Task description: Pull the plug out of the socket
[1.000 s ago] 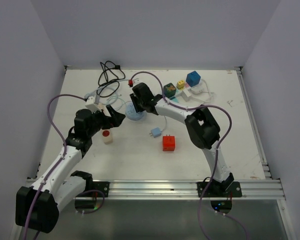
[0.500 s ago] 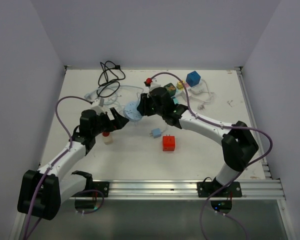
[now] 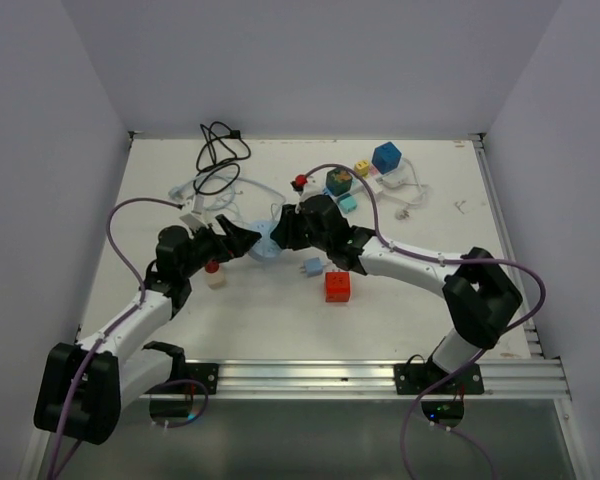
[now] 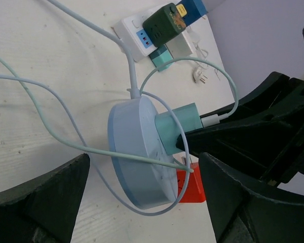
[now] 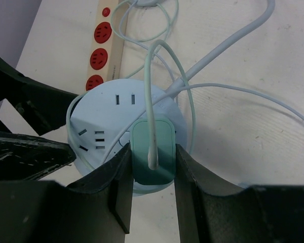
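I will next pull my right gripper away from the socket, then lower it to release the plug, since bare tabletop between socket and adapter is below it.
The round light-blue socket hangs tipped in the air over mid-table; it also shows in the top view and the right wrist view. A teal plug with a pale cable sits in its face, also seen in the left wrist view. My right gripper is shut on the plug, one finger on each side; in the top view it is at the socket's right. My left gripper is open, its jaws wide around the socket without touching it; in the top view it is at the socket's left.
A red cube and a small blue adapter lie right of the socket. The near end of a red-socket strip shows by my left gripper. A red-socket strip, a black cable and a white strip with cube plugs lie behind.
The socket went from lying flat to hanging in the air and shifted nearer. My right gripper rose with it, its elbow swinging right. My left gripper closed in from the left.
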Motion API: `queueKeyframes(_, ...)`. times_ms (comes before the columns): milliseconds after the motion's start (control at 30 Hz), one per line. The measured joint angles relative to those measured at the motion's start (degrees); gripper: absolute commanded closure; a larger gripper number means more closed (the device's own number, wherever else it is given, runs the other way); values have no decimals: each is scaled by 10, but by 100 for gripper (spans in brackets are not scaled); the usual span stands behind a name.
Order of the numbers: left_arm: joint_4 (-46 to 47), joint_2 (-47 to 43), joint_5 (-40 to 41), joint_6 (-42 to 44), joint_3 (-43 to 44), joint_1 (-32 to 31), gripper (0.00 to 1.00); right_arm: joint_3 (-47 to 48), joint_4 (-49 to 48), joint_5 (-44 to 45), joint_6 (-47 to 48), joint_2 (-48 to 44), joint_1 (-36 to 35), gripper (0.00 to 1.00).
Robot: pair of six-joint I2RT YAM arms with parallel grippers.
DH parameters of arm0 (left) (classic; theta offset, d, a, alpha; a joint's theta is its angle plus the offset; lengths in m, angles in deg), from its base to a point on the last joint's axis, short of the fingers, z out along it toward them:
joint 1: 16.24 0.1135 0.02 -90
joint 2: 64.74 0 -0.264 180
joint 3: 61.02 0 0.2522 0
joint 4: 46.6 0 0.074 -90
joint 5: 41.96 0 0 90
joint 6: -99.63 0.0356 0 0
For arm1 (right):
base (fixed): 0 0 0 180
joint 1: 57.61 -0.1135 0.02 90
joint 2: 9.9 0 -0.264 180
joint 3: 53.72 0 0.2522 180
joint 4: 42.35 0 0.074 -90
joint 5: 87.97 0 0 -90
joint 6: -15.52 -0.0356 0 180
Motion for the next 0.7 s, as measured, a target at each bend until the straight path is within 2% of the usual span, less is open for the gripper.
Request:
queueKeyframes(133,17,31,-6,-8,-2,0,14,-3,-16,-2,-18,-6,0,100)
queueKeyframes(200,24,39,-9,-12,-7,0,21,-4,-22,-3,-23,-8,0,100)
queueKeyframes(300,35,42,-15,-18,-9,-1,39,-9,-31,-3,-31,-9,-4,100)
queueKeyframes(333,40,42,-16,-19,-9,-2,48,-11,-35,-3,-34,-9,-6,100)
queueKeyframes(400,46,42,-19,-20,-9,-6,57,-15,-39,-3,-38,-9,-9,100)
queueKeyframes(433,49,42,-18,-19,-9,-7,65,-19,-44,-3,-40,-9,-11,100)
queueKeyframes(500,52,43,-16,-23,-9,-7,75,-27,-53,-3,-42,-10,-15,100)
queueKeyframes(533,55,44,-15,-23,-9,-7,88,-32,-61,-3,-43,-10,-16,100)
queueKeyframes(567,55,45,-14,-23,-9,-7,95,-35,-63,-1,-43,-10,-17,100)
queueKeyframes(600,55,46,-14,-23,-9,-7,100,-39,-69,0,-44,-10,-17,100)
queueKeyframes(700,54,49,-11,-18,-9,-8,100,-43,-73,2,-45,-10,-17,100)
